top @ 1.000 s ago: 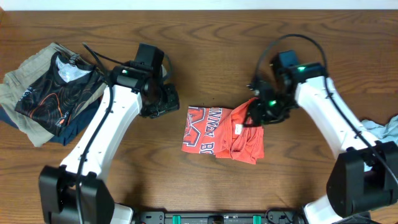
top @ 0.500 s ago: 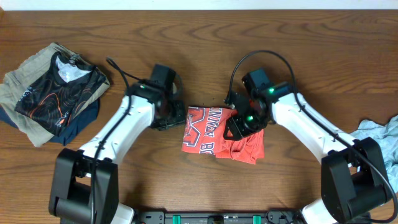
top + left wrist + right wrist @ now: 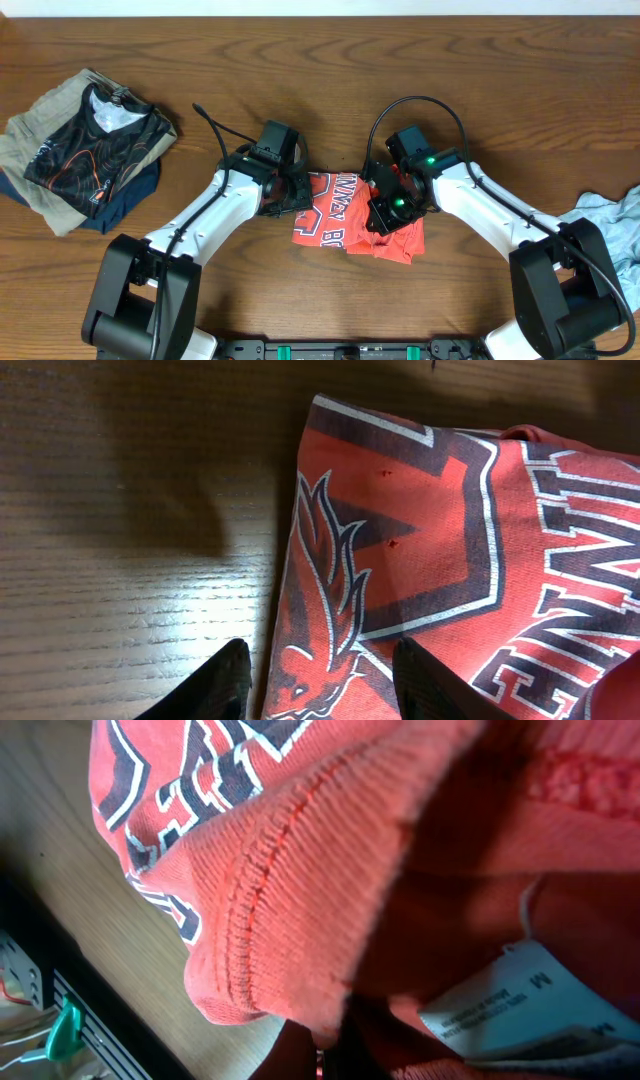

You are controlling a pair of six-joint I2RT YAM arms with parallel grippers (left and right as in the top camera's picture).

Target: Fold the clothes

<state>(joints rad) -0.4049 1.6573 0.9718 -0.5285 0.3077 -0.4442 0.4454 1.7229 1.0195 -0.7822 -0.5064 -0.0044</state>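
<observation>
My right gripper is next going to pull the shirt's hemmed fold to the right in the overhead view onto the bare tabletop and release it, because the shirt [image 3: 420, 550] lies bunched.
The clothes are a coral-red T-shirt [image 3: 345, 215] with white-and-navy lettering, lying bunched and partly folded at the table's middle. My left gripper [image 3: 290, 195] is at its left edge. In the left wrist view that gripper [image 3: 320, 690] is open, with the printed edge of the shirt [image 3: 420, 550] lying between its two dark fingers [image 3: 215, 685]. My right gripper [image 3: 385, 207] is over the shirt's right half. In the right wrist view this gripper [image 3: 330, 1045] is shut on a hemmed fold of the shirt [image 3: 300, 880], beside the white neck label [image 3: 520, 1000].
A pile of other garments, topped by a black shirt with orange lines [image 3: 95, 150], lies at the far left. A light blue cloth [image 3: 615, 215] hangs at the right edge. The arms' base [image 3: 330, 350] runs along the front edge.
Both arms have swung inward onto the red shirt. The right gripper moved left over it and shut on a fold. The left gripper came to the shirt's left edge.
</observation>
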